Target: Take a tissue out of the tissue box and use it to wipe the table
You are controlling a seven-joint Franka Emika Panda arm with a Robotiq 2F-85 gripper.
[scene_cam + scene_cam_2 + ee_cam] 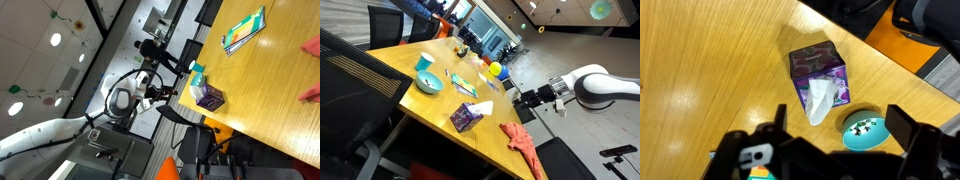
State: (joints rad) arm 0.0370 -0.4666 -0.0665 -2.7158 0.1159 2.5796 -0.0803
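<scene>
The white tissue sticks up from the top of the box. My gripper will next move down toward the purple tissue box (820,68) to bring its spread fingers around the white tissue (819,102).
A purple tissue box (820,68) stands on the wooden table (700,70), with a white tissue (819,102) sticking out of its top. It shows in both exterior views (209,96) (466,117). My gripper (838,112) is open and empty, its two black fingers spread above the box and a teal bowl (864,130). In both exterior views the gripper (160,95) (525,98) is above the table, apart from the box and not touching it.
A teal bowl (429,83) and a teal cup (424,64) stand on the table past the box. A red cloth (523,143) lies near the table corner. A flat packet (243,30) lies farther along. Black office chairs (360,70) surround the table.
</scene>
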